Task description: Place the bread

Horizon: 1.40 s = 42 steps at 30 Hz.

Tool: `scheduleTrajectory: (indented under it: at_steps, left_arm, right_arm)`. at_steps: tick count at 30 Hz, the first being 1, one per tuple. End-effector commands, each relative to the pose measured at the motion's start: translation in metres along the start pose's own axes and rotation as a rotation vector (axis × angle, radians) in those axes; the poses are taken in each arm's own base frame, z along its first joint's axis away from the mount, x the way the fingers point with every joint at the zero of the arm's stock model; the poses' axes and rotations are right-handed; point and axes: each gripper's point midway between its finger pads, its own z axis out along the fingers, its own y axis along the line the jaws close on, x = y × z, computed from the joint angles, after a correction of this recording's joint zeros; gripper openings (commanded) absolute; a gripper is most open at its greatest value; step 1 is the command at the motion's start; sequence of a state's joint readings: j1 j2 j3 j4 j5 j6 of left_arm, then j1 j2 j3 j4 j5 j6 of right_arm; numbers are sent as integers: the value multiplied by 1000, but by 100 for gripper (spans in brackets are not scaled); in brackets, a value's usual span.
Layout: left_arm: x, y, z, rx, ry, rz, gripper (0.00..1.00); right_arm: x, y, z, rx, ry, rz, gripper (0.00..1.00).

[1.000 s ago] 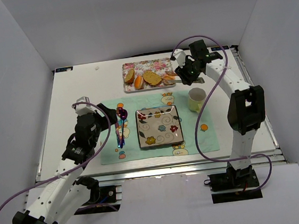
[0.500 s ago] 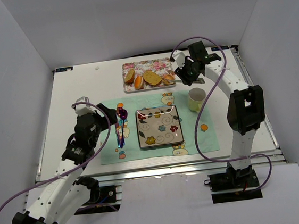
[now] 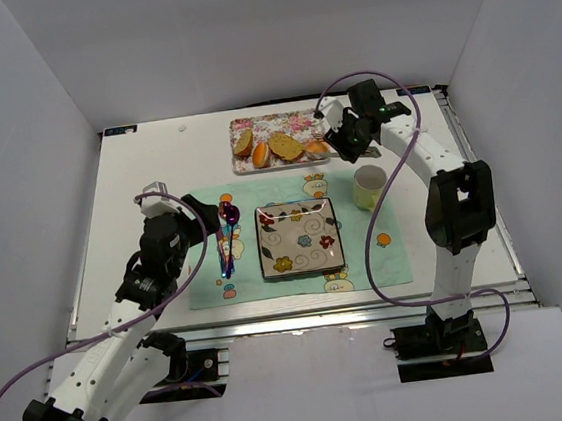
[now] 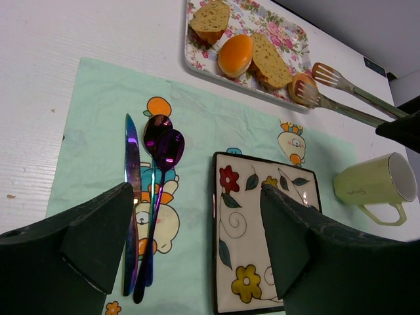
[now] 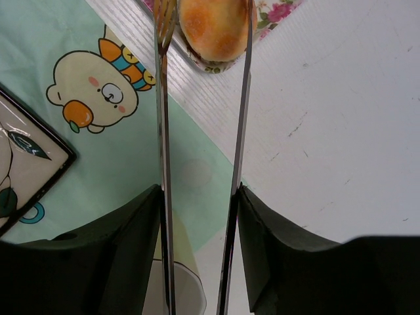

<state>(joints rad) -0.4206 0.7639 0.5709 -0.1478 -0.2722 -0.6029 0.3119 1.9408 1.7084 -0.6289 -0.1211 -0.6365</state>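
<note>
My right gripper has the parted ends of the tongs on both sides of the round golden roll, so next it should move down a little toward the tray (image 3: 277,121) and close, squeezing both tong arms.
Several bread pieces (image 3: 285,147) lie on a floral tray (image 3: 277,121) at the back of the table. My right gripper (image 3: 351,135) is shut on metal tongs (image 5: 161,131). The tong tips straddle a round golden roll (image 5: 213,26) at the tray's right end, also seen in the left wrist view (image 4: 302,84). The right gripper's jaws (image 5: 198,190) press both tong arms. My left gripper (image 3: 198,229) is open and empty (image 4: 197,197), high over the mint placemat beside a flowered square plate (image 3: 299,237).
A pale green cup (image 3: 368,186) stands right of the plate, just under the right wrist (image 5: 187,289). A purple knife and spoons (image 3: 227,238) lie on the placemat (image 3: 367,262) left of the plate. White walls enclose the table.
My right gripper has moved the tongs left and toward the tray, so the tips now sit around the roll. The left arm has not moved.
</note>
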Motion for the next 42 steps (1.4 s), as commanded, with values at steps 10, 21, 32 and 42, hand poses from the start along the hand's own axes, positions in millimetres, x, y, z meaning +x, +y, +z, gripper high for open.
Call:
scheduleTrajectory:
  at_steps: [10,21,32,42]
  left_arm:
    - [-8,-4,-2,13,-27,-9,87]
    - [-9,-4,-2,13,-27,-6,87]
    - [-11,-6,-3,18,-33,-11,87]
    - [-14,-7,-5,24,-45,-21,87]
  right_arm:
    - [4,-6,15,41,44,-23,54]
    - [0,-3,9,31,45,-11,30]
    - [-39,-13,-22,60,-74,-13,16]
    - [-61,-8,-53,51,-163,-20,10]
